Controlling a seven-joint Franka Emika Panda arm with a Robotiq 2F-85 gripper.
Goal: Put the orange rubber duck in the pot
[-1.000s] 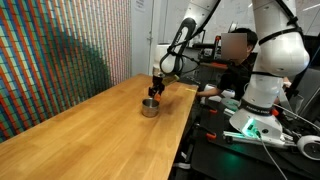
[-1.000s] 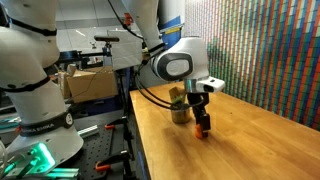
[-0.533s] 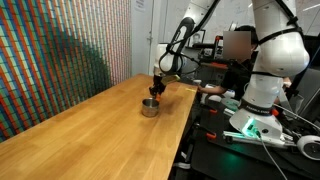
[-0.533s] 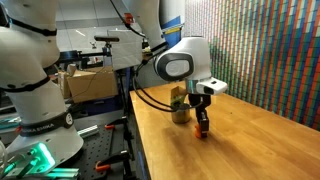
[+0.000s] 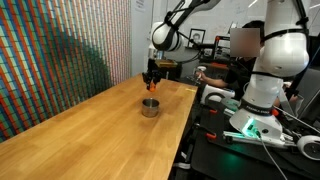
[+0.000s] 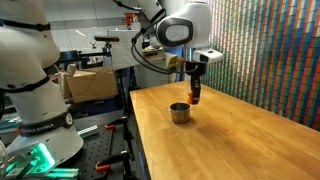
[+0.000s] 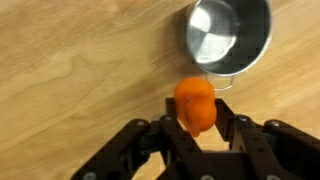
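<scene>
My gripper rises next and carries the duck (image 6: 196,97) over the pot's opening (image 6: 180,106) to release it there, because the duck still hangs outside the pot's rim.
The orange rubber duck (image 7: 195,103) hangs in the air between my black fingers, held by my gripper (image 7: 197,118), which is shut on it. In both exterior views the duck (image 5: 151,83) (image 6: 196,97) is a small orange spot under the gripper (image 5: 151,80) (image 6: 196,92), well above the wooden table. The pot (image 7: 228,34) is a round shiny metal pot standing on the table, just beyond the duck in the wrist view. In the exterior views the pot (image 5: 149,107) (image 6: 180,112) stands below the gripper and a little to one side.
The long wooden table (image 5: 90,130) (image 6: 240,140) runs beside a wall of coloured tiles (image 5: 60,50). The base of my white robot arm (image 5: 265,60) and a person (image 5: 240,45) are beyond the table's edge. Benches with cables and boxes (image 6: 85,85) stand beside it.
My gripper has shut on the duck at the table next to the pot and risen with it well above the table.
</scene>
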